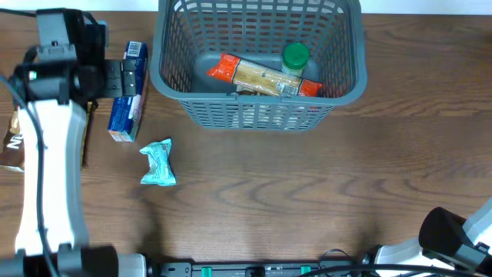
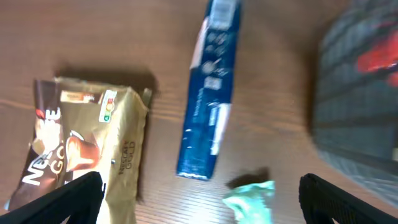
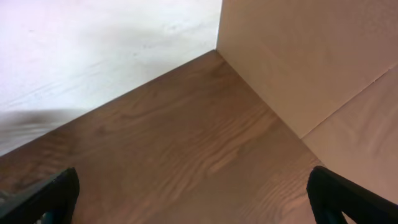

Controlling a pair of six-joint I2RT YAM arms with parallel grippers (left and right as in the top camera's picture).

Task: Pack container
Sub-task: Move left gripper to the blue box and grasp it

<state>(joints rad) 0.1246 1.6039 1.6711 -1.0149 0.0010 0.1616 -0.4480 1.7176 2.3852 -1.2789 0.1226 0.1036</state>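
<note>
My left gripper should next bring its open fingers down to the blue box below, on both sides of the middle of its length. Bare wood is there beside both long sides of the box.
The container is a grey-teal slatted basket at the table's back centre. Inside it lie an orange-ended clear packet and a green-lidded jar. My left gripper hovers open over a long blue box left of the basket, holding nothing. In the left wrist view the blue box lies ahead of the open left gripper, with a teal packet between its fingertips and the container blurred at right. My right gripper is open over bare wood.
A gold-brown coffee packet lies left of the blue box, at the table's left edge. The teal packet sits in front of the box. The right arm rests at the front right corner. A tan panel stands beyond the table edge.
</note>
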